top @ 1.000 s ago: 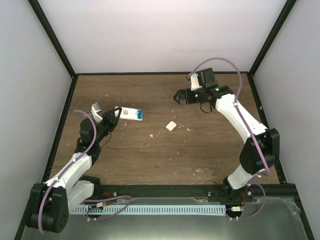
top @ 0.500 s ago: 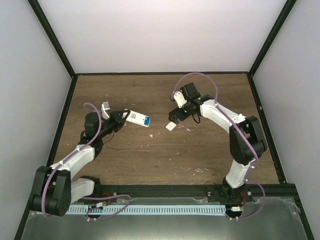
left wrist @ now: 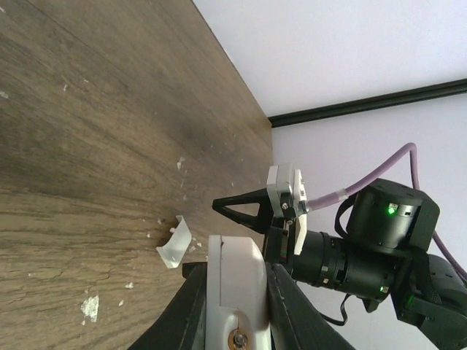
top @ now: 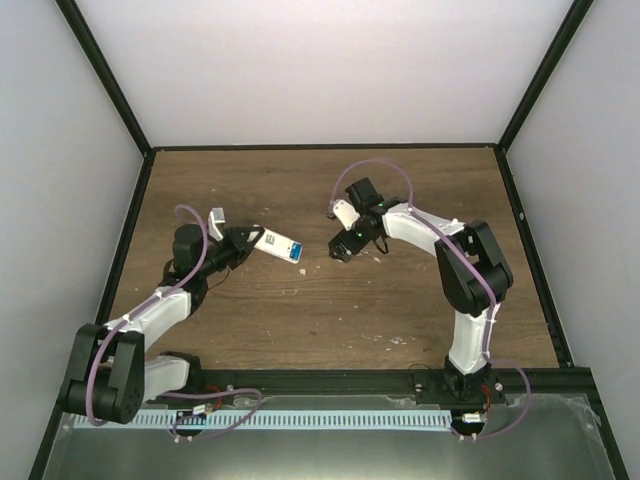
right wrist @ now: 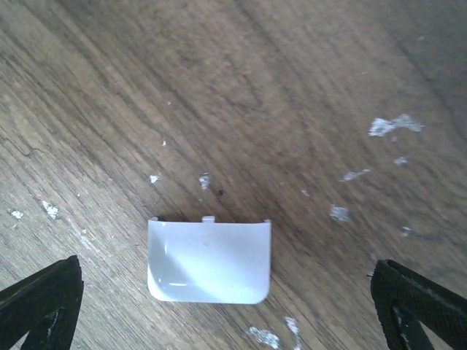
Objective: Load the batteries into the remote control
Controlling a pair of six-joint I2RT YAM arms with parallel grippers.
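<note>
My right gripper needs to go down to the wood and then close on the cover piece's short edges (right wrist: 209,262).
My left gripper (top: 256,240) is shut on the white remote control (top: 277,243) and holds it pointing right, off the table. Blue of the batteries (top: 297,250) shows at its right end. In the left wrist view the remote (left wrist: 235,277) sits clamped between my fingers. My right gripper (top: 343,247) is open and low over the small white cover piece (right wrist: 209,261), which lies flat on the wood between the spread fingertips (right wrist: 44,299). The cover (left wrist: 175,244) and the right gripper (left wrist: 252,211) also show in the left wrist view.
White flecks (right wrist: 390,125) are scattered on the brown wooden table (top: 400,300). Black frame posts and white walls enclose the table on the left, back and right.
My right gripper swung left and down from the back right and now sits over the cover piece. My left gripper carried the remote a little to the right, toward the middle.
</note>
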